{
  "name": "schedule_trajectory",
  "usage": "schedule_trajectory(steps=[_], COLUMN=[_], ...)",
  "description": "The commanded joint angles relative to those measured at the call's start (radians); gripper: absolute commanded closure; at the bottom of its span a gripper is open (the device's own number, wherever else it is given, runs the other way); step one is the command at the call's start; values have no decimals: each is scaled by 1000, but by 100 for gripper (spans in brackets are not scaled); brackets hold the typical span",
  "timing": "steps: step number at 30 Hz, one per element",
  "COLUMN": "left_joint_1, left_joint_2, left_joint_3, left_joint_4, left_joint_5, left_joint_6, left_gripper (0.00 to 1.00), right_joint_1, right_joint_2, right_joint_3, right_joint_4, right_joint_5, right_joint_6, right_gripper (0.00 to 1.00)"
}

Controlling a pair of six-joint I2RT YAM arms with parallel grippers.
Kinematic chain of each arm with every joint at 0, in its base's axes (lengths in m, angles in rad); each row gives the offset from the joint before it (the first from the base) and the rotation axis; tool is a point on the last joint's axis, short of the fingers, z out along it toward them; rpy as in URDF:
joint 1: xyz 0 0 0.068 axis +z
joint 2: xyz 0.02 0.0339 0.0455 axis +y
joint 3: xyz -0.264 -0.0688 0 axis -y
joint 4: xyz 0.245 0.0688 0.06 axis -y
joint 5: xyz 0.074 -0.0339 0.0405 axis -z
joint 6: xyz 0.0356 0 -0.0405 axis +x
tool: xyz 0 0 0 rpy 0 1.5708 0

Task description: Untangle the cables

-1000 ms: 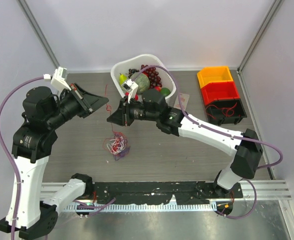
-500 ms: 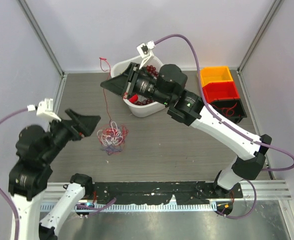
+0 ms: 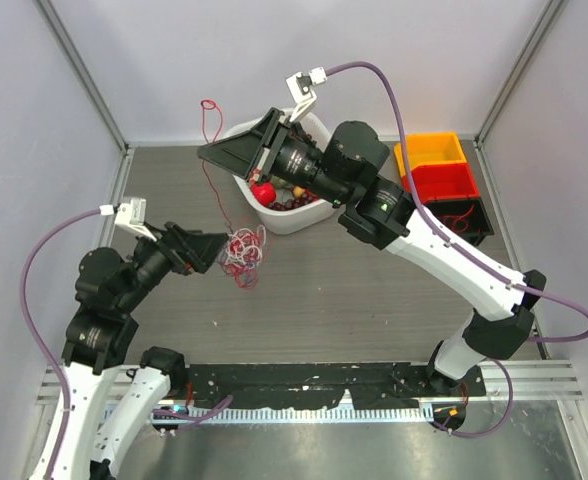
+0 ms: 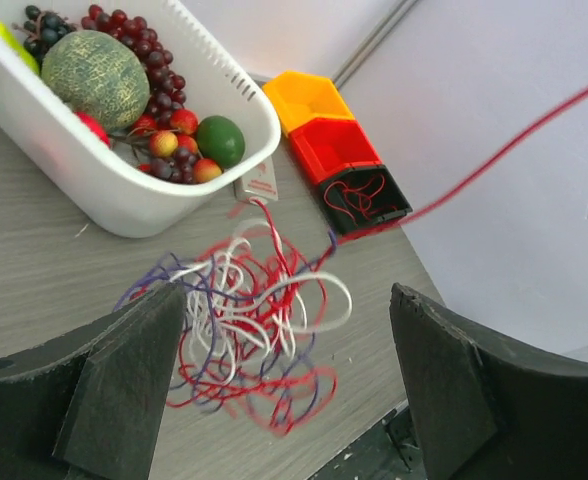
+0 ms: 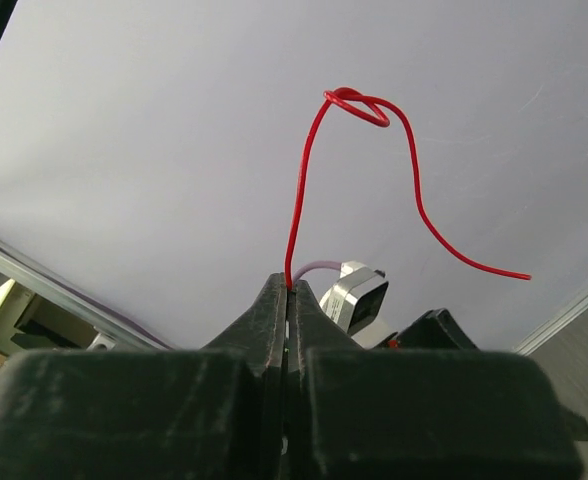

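Observation:
The red cable is still part of the tangle, so my right gripper should lift it to the right in the top view, then lower and release it on bare tabletop.
The cables (image 3: 244, 248) are a small tangle of red, purple-blue and white wires in front of the basket. One red cable (image 3: 210, 170) runs taut from the tangle up to my right gripper (image 3: 203, 151), which is raised over the basket's left side and shut on it. In the right wrist view the red cable (image 5: 299, 190) rises from the pinched right gripper (image 5: 289, 285) to a small loop, then bends down to the right to a free end. My left gripper (image 3: 220, 251) is open just left of the tangle. In its wrist view the cables (image 4: 236, 292) sit between the spread fingers of the left gripper (image 4: 286, 300), touching neither.
A white fruit basket (image 3: 309, 215) with melon, grapes and other fruit stands behind the tangle, also in the left wrist view as the basket (image 4: 124, 190). At the back right are an orange bin (image 3: 429, 152), a red bin (image 3: 439, 183) and a black bin (image 3: 456, 228) with red wires.
My right gripper shut on a red cable and lifted it up and back, dragging the tangle toward the basket. My left gripper opened, dropped from the back left and moved beside the tangle.

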Motion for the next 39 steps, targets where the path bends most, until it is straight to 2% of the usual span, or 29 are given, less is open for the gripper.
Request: schedule_trajectory(steps=[1,6,8,9,13,15,17,23,28,34,39], left_joint_1=[-3,-38,-55,-56,-56,-56,-56,-56,-58,-56,-56], left_joint_2=[93,181,202,208,192,178,182,205,210,237,244], left_joint_3=[2,-109,-159,-184,-288,-328,-350,-354,-362,-313,-344], left_joint_4=[212,378,394,368,221,155,93,-27,-33,-77,-77], left_joint_5=[86,118,111,99,-15,-94,-162,-246,-279,-345,-405], left_joint_6=[38,-28,-54,-57,-91,-109,-123,-124,-120,-66,-71], left_gripper=[13,18,26,32,45,47,47,44,38,33,24], right_joint_1=[9,40,52,55,57,57,57,57,57,55,57], right_joint_2=[1,28,48,58,91,101,93,26,-46,-172,-218], right_joint_3=[10,74,135,160,364,465,514,498,481,364,409], right_joint_4=[68,55,23,-22,-121,-154,-145,-122,-151,-225,-214], right_joint_5=[-10,-8,-5,1,56,82,90,128,203,326,352], right_joint_6=[50,25,4,-9,-88,-122,-122,-168,-255,-442,-503], right_gripper=[99,99,99,99,99,99,99,99,99,99,99])
